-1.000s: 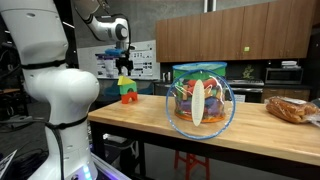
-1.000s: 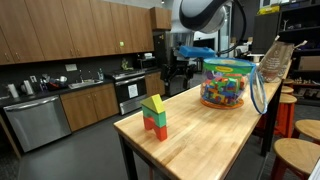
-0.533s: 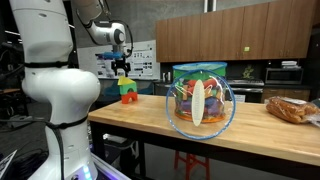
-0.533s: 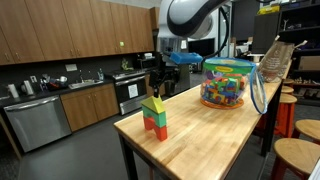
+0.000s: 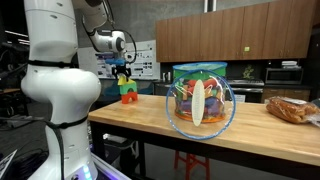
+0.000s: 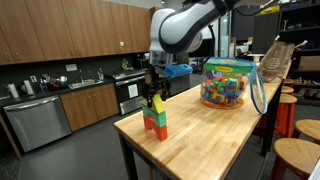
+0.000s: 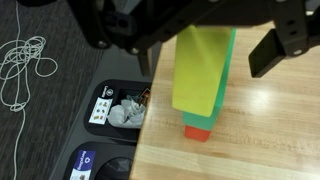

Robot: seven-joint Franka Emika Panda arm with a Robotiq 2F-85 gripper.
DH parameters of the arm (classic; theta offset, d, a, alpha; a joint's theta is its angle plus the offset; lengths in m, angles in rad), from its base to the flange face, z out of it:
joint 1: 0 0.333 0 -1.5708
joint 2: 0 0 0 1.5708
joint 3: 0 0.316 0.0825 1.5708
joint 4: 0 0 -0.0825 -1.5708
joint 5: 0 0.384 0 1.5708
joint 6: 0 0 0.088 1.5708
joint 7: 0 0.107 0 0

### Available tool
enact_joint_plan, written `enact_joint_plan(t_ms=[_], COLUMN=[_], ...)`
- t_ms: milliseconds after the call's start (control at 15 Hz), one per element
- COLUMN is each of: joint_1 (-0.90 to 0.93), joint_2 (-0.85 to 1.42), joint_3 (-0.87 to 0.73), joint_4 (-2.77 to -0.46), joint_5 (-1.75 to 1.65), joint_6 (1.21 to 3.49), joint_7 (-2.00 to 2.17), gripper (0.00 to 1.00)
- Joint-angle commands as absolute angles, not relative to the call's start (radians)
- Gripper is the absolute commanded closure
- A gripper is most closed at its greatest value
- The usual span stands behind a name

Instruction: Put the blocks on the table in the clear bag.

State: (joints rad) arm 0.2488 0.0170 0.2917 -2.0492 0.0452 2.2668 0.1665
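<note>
My gripper should close next, almost where it is now, on the yellow block's opposite sides (image 7: 202, 60).
The blocks are stacked at the end of the table (image 6: 215, 140): a yellow block (image 6: 150, 103) and a green block (image 6: 158, 111) sit on a red-orange block (image 6: 157, 130). In an exterior view the stack (image 5: 128, 93) stands left of the clear bag (image 5: 200, 100), which has a teal top edge and is full of coloured toys. My gripper (image 6: 152, 88) is closing around the top of the stack. In the wrist view the yellow block (image 7: 198, 65) lies between my spread fingers (image 7: 272, 52), with the green block (image 7: 229, 58) and red-orange block (image 7: 197, 130) beneath; nothing is gripped.
A brownish bread-like bundle (image 5: 291, 108) lies at the table's far end. Wooden stools (image 6: 296, 156) stand beside the table. On the floor past the table edge are bins (image 7: 120, 108) and a white cable (image 7: 24, 66). The kitchen counter (image 6: 60, 100) runs behind.
My gripper has come down and moved along the table toward the block stack; it is now at the top block, closing. The blocks and bag have not moved.
</note>
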Motion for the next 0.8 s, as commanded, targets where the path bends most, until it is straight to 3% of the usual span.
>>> enact_joint_plan(t_ms=[0, 400, 733], joint_1=[0.261, 0.264, 0.261], joint_2=[0.057, 0.061, 0.040], joint_3=[0.284, 0.280, 0.274], joint_4=[-2.019, -2.004, -1.997], joint_5=[0.014, -0.027, -0.087], joint_6=[2.287, 2.279, 2.274], joint_7=[0.151, 0.168, 0.190], gripper=[0.32, 0.78, 0.81])
